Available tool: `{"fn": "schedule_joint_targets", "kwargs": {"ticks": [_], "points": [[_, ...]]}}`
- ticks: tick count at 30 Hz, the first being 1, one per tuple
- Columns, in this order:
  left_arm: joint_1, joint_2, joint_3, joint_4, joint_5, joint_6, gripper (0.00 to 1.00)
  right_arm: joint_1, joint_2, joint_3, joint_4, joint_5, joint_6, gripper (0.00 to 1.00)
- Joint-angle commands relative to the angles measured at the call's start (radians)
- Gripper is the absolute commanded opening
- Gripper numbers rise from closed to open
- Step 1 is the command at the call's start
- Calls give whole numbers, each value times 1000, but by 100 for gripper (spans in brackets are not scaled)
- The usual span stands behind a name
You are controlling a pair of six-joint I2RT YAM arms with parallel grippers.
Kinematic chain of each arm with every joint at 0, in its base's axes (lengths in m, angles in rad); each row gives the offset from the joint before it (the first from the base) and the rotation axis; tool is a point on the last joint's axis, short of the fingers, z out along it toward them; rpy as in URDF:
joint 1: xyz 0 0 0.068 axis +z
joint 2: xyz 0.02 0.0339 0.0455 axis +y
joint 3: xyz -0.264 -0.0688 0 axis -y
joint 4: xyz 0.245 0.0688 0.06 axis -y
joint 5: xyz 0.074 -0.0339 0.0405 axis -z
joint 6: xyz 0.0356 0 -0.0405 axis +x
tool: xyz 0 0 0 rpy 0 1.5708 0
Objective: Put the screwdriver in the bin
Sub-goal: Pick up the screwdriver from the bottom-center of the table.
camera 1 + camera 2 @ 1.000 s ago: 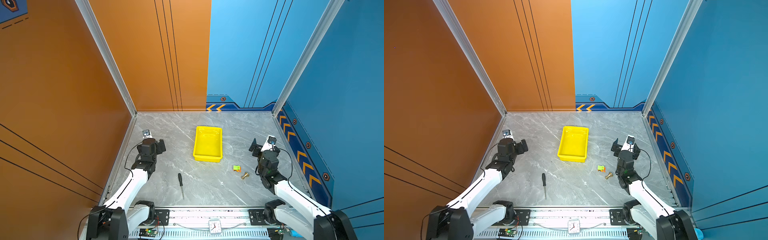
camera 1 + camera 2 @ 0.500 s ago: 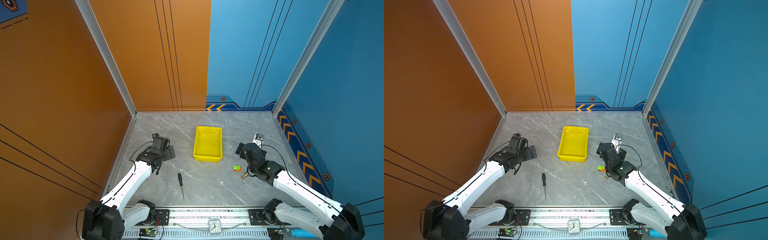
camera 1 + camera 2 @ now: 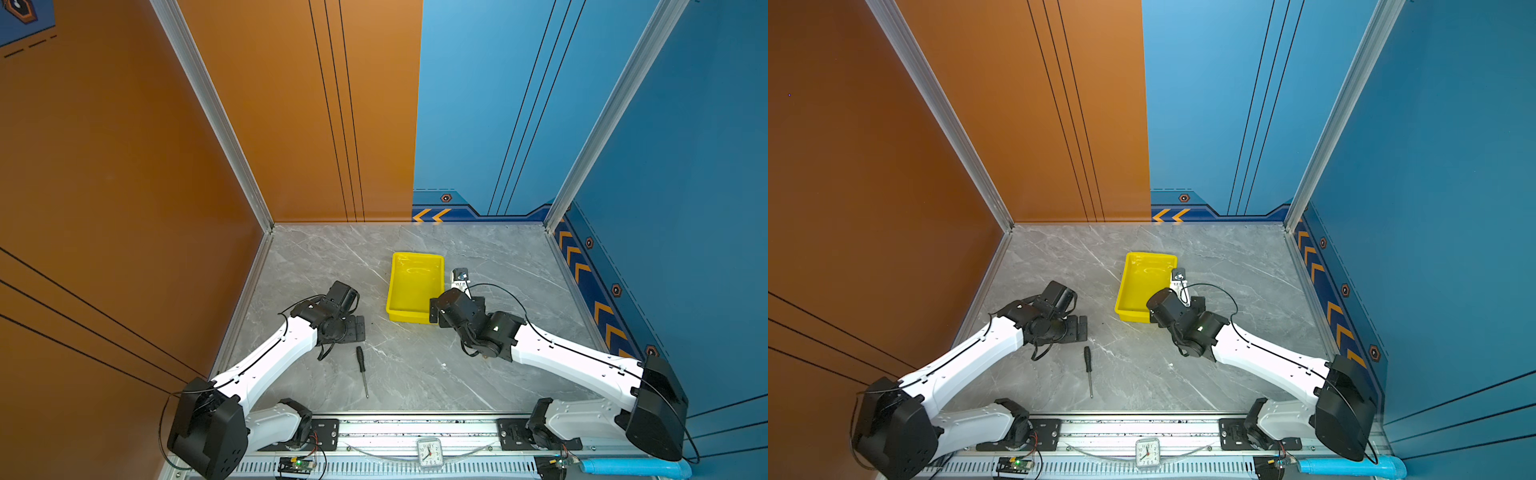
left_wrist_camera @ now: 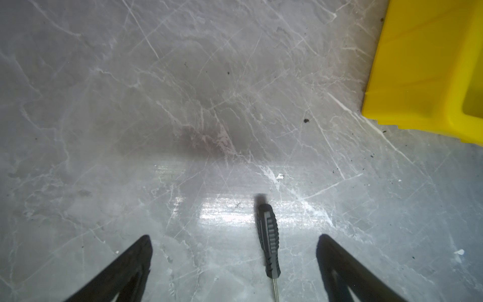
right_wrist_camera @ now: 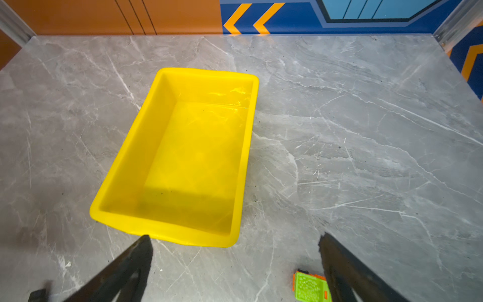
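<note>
The handle lies below my left gripper, lined up between its spread fingers. My left gripper will next move down and back toward the bar to close around the black ribbed handle (image 3: 360, 358) (image 4: 269, 241).
The screwdriver (image 3: 360, 360) (image 3: 1087, 359) lies flat on the grey marble table near the front, its black ribbed handle pointing away from the rail. My left gripper (image 3: 358, 328) (image 3: 1079, 328) hovers just beyond the handle end and is open. In the left wrist view the handle (image 4: 268, 240) shows between the spread fingers, untouched; left gripper (image 4: 234, 240). The yellow bin (image 3: 409, 318) (image 3: 1133, 316) (image 4: 407, 78) (image 5: 167, 232) stands empty mid-table. My right gripper (image 5: 235, 239) (image 3: 435, 311) is open at the bin's near right corner, holding nothing.
A green-and-orange toy car (image 5: 311, 286) sits on the table beside one right finger; the right arm covers it in both top views. Orange and blue walls close in three sides. A small clock (image 3: 429, 453) sits on the front rail.
Both arms swung in from the sides towards the middle. The left gripper came down near the screwdriver's handle; the right moved to the bin's near corner, over the toy car.
</note>
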Motion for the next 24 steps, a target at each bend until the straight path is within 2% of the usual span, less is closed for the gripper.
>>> {"fn": "schedule_joint_targets", "kwargs": {"ticks": [1, 7, 8, 11, 24], "points": [[-36, 5, -22, -43, 39, -54, 95, 41, 10, 6, -49, 13, -3, 100], [-127, 49, -38, -40, 0, -118, 87, 84, 32, 13, -52, 35, 8, 100], [-140, 56, -39, -39, -14, -127, 81, 87, 34, 16, -51, 39, 8, 100], [-173, 91, -39, -34, -38, -148, 75, 90, 27, 10, -59, 43, 12, 100], [-237, 222, -35, 48, -46, -211, 58, 88, -32, -34, -75, 53, 9, 100]]}}
